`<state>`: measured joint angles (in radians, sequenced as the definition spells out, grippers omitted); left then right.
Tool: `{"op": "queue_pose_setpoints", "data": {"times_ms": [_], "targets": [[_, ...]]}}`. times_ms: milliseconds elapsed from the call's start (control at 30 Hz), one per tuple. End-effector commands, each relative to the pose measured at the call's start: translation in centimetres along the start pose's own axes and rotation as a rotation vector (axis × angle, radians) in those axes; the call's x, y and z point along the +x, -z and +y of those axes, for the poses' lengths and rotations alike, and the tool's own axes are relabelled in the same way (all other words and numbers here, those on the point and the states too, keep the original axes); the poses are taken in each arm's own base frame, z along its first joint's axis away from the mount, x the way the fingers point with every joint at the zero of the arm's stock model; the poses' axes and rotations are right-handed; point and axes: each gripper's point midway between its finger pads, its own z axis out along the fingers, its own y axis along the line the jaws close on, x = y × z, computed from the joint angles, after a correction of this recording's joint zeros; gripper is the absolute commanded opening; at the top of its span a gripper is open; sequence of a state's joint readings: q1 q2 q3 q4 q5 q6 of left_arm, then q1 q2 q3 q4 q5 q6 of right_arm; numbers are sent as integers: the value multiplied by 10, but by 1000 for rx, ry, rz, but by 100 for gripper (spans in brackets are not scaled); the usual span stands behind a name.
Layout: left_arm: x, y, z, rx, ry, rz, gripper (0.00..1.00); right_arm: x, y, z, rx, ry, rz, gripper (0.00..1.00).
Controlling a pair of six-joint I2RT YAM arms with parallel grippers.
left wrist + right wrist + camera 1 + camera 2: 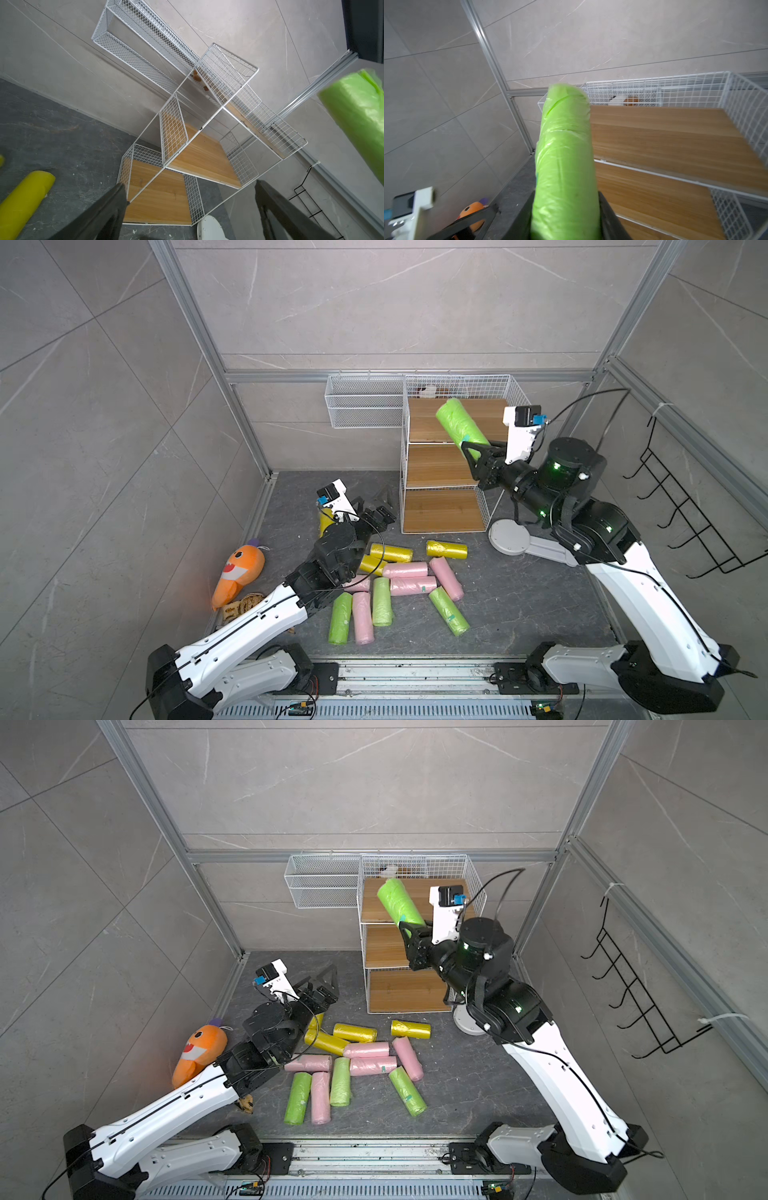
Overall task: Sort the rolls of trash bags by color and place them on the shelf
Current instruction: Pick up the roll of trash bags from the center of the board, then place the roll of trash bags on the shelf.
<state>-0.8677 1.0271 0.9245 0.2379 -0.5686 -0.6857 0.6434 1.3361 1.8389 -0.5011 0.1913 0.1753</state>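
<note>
My right gripper moves outward over the shelf's top level to its end by the wire basket next. It then releases the lime green roll, since that wood is bare.
The shelf (449,456) (407,944), white wire with three wooden tiers, stands at the back of the floor. My right gripper (473,452) (565,199) is shut on one end of a lime green roll (461,425) (564,155), which sticks up and back over the front left of the top tier. My left gripper (380,502) (190,185) hangs open and empty left of the shelf's bottom tier, with a yellow roll (325,519) (27,197) lying beside it. Several yellow (390,552), pink (405,570) and green (449,611) rolls lie loose on the dark floor in front.
An orange plush toy with a face (239,570) lies at the left floor edge. A long white wire basket (363,406) hangs on the back wall beside the shelf. A black hook rack (681,506) is on the right wall. A white round-ended piece (509,537) lies right of the shelf.
</note>
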Motion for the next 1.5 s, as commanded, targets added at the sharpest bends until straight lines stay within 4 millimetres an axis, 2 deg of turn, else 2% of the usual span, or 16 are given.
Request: {"op": "queue_pose_setpoints", "data": {"times_ms": [0,167,267,533,600,733,767,833,900,1000,1200,1467], "targets": [[-13,2,-11,23,-86,-5,98,11,-23,-27,177,138,74,35],[-9,-4,-18,29,-152,37,98,-5,-47,-47,284,170,51,35],[-1,-8,-20,30,-186,69,98,-5,-62,-51,291,165,68,35],[10,-15,-21,31,-234,107,98,8,-110,-43,276,127,131,37],[9,-15,-21,31,-238,107,98,2,-115,-41,274,110,119,38],[7,-13,-19,23,-240,100,98,5,-135,-38,270,81,110,40],[8,-12,-18,22,-241,100,98,14,-142,-40,274,76,126,42],[7,-11,-17,21,-241,99,98,14,-144,-37,262,53,101,42],[8,-10,-16,19,-246,101,98,22,-153,-31,226,36,125,44],[8,-9,-14,12,-251,101,98,36,-167,-17,146,10,162,52],[8,-6,-9,7,-246,100,98,36,-166,-3,69,-17,166,69],[15,-7,-6,6,-245,112,98,25,-142,10,-39,-15,183,79]]}}
